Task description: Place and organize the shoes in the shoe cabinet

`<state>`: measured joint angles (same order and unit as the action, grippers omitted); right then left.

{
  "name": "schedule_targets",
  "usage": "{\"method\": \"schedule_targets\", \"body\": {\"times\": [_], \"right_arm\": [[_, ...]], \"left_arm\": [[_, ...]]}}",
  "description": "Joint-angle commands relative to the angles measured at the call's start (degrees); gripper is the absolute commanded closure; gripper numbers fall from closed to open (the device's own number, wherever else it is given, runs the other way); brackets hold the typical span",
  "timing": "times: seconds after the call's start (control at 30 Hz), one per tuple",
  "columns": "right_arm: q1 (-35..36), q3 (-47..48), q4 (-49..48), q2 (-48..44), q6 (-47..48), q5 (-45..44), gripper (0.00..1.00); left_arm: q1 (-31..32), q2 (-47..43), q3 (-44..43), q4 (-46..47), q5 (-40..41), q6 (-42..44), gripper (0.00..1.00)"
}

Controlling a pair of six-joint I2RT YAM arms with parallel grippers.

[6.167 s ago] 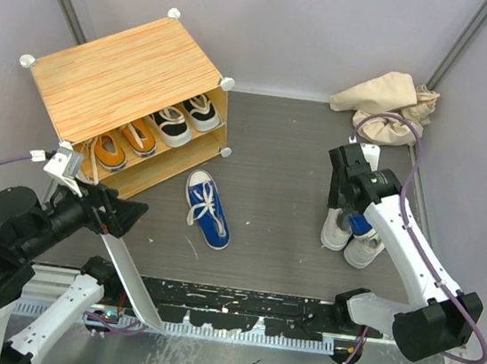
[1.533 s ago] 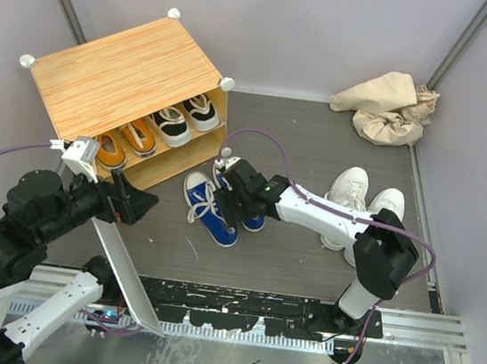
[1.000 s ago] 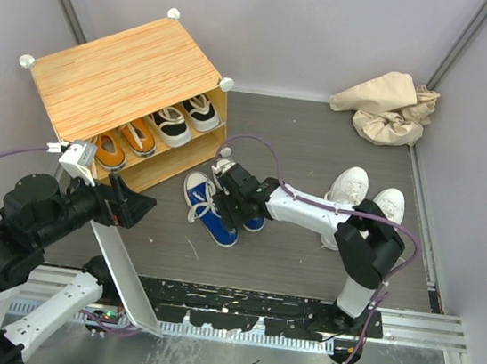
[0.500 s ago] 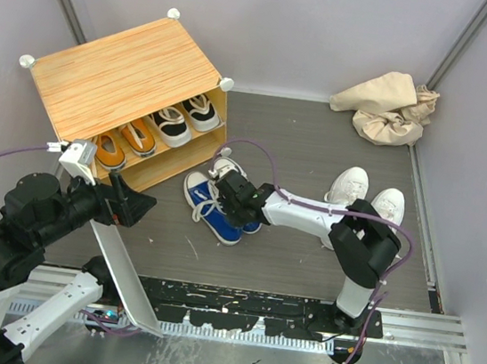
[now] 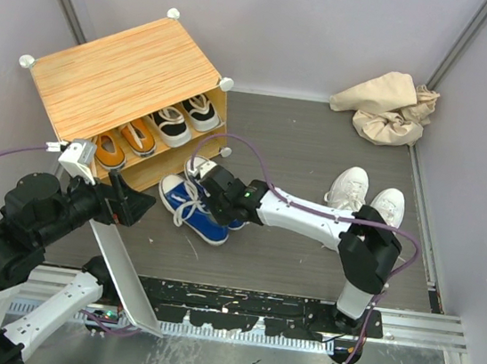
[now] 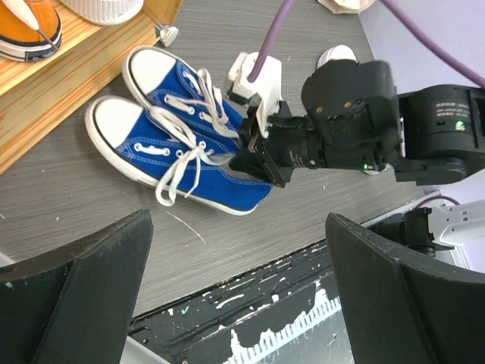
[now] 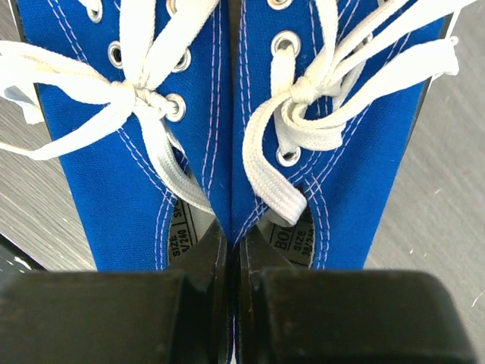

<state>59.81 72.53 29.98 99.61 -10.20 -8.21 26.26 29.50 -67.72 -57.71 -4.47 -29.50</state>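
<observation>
The toes already face the cabinet, so my right gripper will next carry the blue pair outward, toes first, onto the lower shelf under the black shoes.
Two blue shoes (image 5: 182,207) hang side by side just above the floor in front of the shoe cabinet (image 5: 123,76), toes toward it. My right gripper (image 7: 233,236) is shut on their touching inner walls at the heel openings, with one finger inside each shoe (image 7: 144,174). The left wrist view shows the same grip (image 6: 254,161) on the blue pair (image 6: 170,155). Orange shoes (image 5: 125,143) and black shoes (image 5: 184,118) sit on the cabinet's upper shelf. White shoes (image 5: 365,198) stand at the right. My left gripper (image 6: 239,227) hangs open and holds nothing, above the near floor.
A crumpled beige cloth bag (image 5: 386,106) lies in the back right corner. The cabinet's lower shelf edge (image 6: 68,98) is just beyond the blue toes. A black rail (image 5: 236,305) runs along the near edge. Grey walls close in both sides.
My right gripper closed on the two blue shoes' inner walls, lifted the pair and carried it left, nearer the cabinet front. The left arm stayed put.
</observation>
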Motion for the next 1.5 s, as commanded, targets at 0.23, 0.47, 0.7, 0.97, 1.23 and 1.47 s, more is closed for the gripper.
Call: {"method": "schedule_targets", "body": {"times": [0.23,0.47,0.7,0.97,1.23,1.47], "right_arm": [[-4.4,19.2,-14.7,8.8,4.8,2.1,0.99],[-8.4,24.7,-21.7,15.1,4.7,3.9,0.99],[-10.7,28.9,-25.2,19.1,4.9,5.0,0.99],[-11.0,31.1,-23.7,21.5,4.6,5.7,0.61],[-11.0,19.9,-27.2,12.4,1.7,7.6,0.39],[-10.9,8.3,-26.2,1.8,2.3,5.6,0.37]], "left_arm": [[0.1,-1.3,-1.1,0.2,0.3,0.9,0.02],[0.1,-1.2,-1.2,-0.5,0.4,1.4,0.02],[0.1,-1.1,-1.2,-0.3,0.5,1.4,0.02],[0.1,-0.9,-1.4,-0.8,0.6,1.4,0.02],[0.1,-1.0,-0.9,-0.6,0.4,1.3,0.02],[0.1,-1.3,-1.2,-0.7,0.1,1.0,0.02]]}}
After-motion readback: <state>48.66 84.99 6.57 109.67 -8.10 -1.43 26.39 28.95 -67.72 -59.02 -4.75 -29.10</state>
